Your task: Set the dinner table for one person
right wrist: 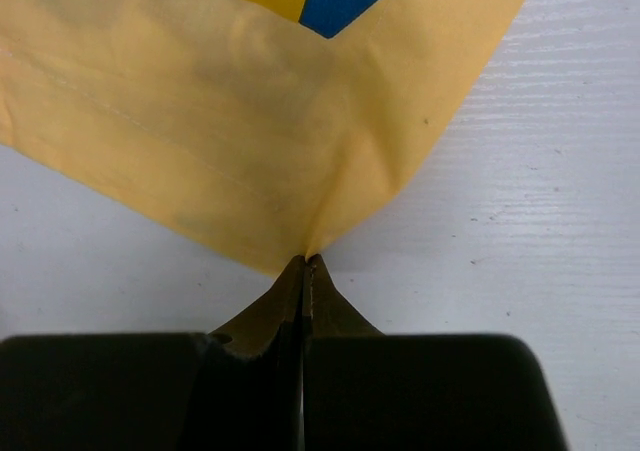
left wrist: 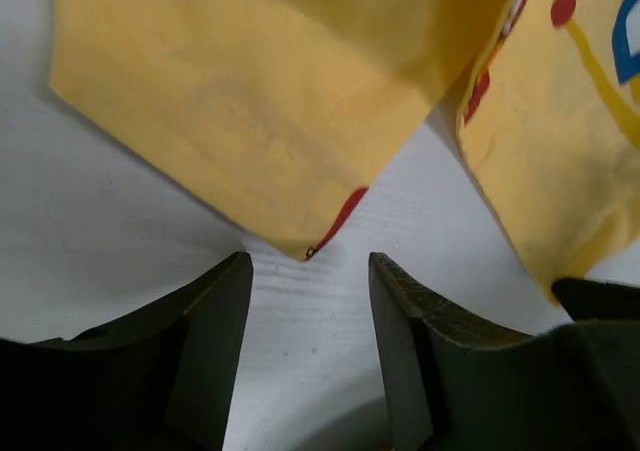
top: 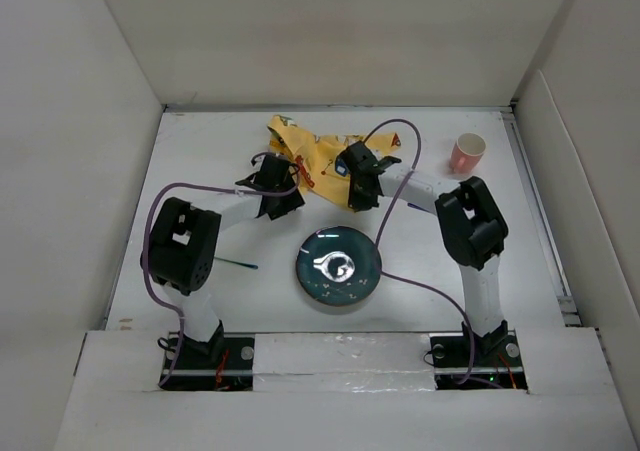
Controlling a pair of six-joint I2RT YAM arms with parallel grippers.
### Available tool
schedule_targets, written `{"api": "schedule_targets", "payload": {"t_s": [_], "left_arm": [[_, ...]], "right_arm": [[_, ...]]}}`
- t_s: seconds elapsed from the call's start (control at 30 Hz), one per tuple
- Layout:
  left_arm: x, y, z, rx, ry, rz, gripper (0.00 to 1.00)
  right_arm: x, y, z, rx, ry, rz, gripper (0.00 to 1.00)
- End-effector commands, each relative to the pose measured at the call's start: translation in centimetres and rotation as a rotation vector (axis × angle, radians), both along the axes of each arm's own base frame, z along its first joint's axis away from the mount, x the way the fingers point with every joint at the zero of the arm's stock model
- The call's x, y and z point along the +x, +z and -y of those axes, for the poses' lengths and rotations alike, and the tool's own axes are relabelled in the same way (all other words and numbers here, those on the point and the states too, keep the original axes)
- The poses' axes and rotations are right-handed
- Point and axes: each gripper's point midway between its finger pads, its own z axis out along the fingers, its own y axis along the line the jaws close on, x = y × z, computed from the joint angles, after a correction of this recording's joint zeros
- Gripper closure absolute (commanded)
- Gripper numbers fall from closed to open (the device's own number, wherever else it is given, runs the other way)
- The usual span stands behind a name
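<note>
The cloth's red-marked corner still lies just outward, beyond the open fingers. My left gripper slides outward next until they straddle that corner and close.
The white dinner table holds a crumpled yellow cloth with a cartoon print at the back middle. My right gripper is shut on the cloth's corner and pinches it between the fingertips. My left gripper is open just in front of another cloth corner, which lies on the table between and ahead of the fingers without touching them. A dark green plate with shiny light reflections on it sits at the middle front. A pink cup stands at the back right.
A thin dark-blue utensil lies on the table left of the plate, near the left arm. Cream walls enclose the table on three sides. Purple cables loop over both arms.
</note>
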Motion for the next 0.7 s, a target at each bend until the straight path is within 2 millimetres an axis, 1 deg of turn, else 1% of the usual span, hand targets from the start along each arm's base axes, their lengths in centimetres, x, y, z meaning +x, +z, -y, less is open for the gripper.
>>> {"api": "schedule_targets", "payload": {"t_s": [0.0, 0.03, 0.1, 0.13, 0.17, 0.23, 0.27, 0.33, 0.37, 0.4, 0.43, 0.47, 0.53, 0.6, 0.63, 0.67], "left_arm": [[1.8, -0.5, -1.2, 0.059, 0.084, 0.013, 0.54], [1.9, -0.6, -1.4, 0.069, 0.09, 0.012, 0.55], [2.3, -0.6, -1.5, 0.082, 0.101, 0.011, 0.58], [2.3, -0.8, -1.5, 0.084, 0.098, 0.008, 0.6], [2.5, -0.7, -1.5, 0.085, 0.1, 0.011, 0.62], [2.5, -1.3, -1.9, 0.112, 0.109, 0.0, 0.66], [2.5, -2.0, -1.9, 0.133, 0.102, -0.028, 0.75], [2.3, -2.2, -1.7, 0.145, 0.087, -0.037, 0.8], [2.3, -2.3, -1.9, 0.158, 0.087, -0.042, 0.84], [2.2, -2.5, -2.1, 0.173, 0.09, -0.044, 0.96], [2.0, -2.6, -1.9, 0.178, 0.081, -0.045, 1.0], [1.8, -2.6, -2.0, 0.182, 0.081, -0.05, 1.0], [1.9, -1.6, -2.1, 0.183, 0.078, -0.025, 1.0], [2.4, 0.8, -2.1, 0.171, 0.075, 0.026, 1.0], [2.9, 2.6, -2.0, 0.172, 0.066, 0.065, 1.0], [3.0, 3.9, -2.2, 0.174, 0.061, 0.089, 1.0]], "right_arm": [[0.4, 2.3, 0.5, 0.015, 0.006, 0.053, 1.0], [0.4, 2.3, 1.0, 0.014, -0.001, 0.051, 1.0], [0.5, 2.9, 0.9, 0.025, 0.004, 0.068, 1.0], [0.6, 2.9, 1.3, 0.028, -0.003, 0.066, 1.0], [0.7, 3.3, 1.0, 0.046, 0.003, 0.074, 1.0], [0.8, 4.1, 0.8, 0.066, 0.01, 0.094, 1.0], [1.1, 4.6, 1.0, 0.074, 0.008, 0.107, 1.0], [1.2, 4.9, 0.9, 0.078, 0.011, 0.115, 1.0], [1.6, 5.2, 1.3, 0.083, 0.005, 0.118, 1.0], [1.6, 5.4, 1.2, 0.085, 0.008, 0.122, 1.0], [1.7, 5.6, 1.1, 0.089, 0.012, 0.126, 1.0], [1.7, 5.9, 1.1, 0.094, 0.015, 0.132, 1.0], [2.0, 6.6, 1.4, 0.101, 0.011, 0.146, 1.0], [2.4, 7.4, 2.2, 0.101, 0.002, 0.159, 1.0], [2.3, 8.9, 2.4, 0.109, 0.004, 0.185, 1.0], [2.5, 10.0, 3.0, 0.109, -0.005, 0.21, 1.0]]}}
